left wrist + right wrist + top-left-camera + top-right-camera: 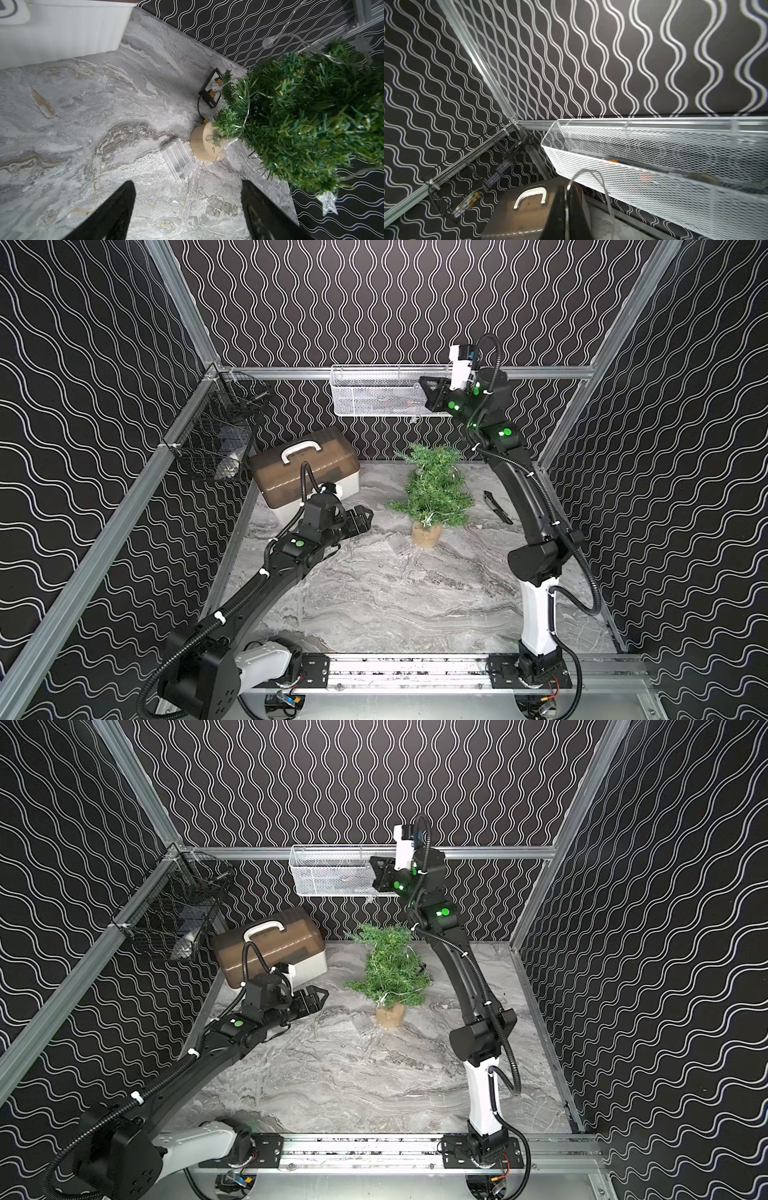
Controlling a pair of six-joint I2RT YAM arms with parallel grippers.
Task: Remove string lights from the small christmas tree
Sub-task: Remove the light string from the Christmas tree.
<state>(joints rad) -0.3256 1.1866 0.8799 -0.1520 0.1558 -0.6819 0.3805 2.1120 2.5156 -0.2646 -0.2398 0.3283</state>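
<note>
The wire still trails toward the treetop. So my right gripper swings down over the bare tabletop on the near side of the black flat tool next and releases the wire there.
The small christmas tree (434,489) (390,969) (301,116) stands upright on its tan base (426,535) at the back middle of the table. The string lights (247,99) wind through its branches as a thin clear wire with star bulbs. Their translucent battery box (178,161) (399,545) lies flat on the table beside the base. My right gripper (423,383) (566,187) is raised high beside the white mesh basket and shut on the wire, which loops out of its jaws (583,176) and hangs down toward the treetop. My left gripper (365,516) (187,207) hovers open left of the tree, holding nothing.
A brown-lidded white box (303,472) sits at the back left, just behind my left wrist. The white mesh basket (374,393) hangs on the back wall and a black wire basket (216,439) on the left wall. A black flat tool (496,508) lies right of the tree.
</note>
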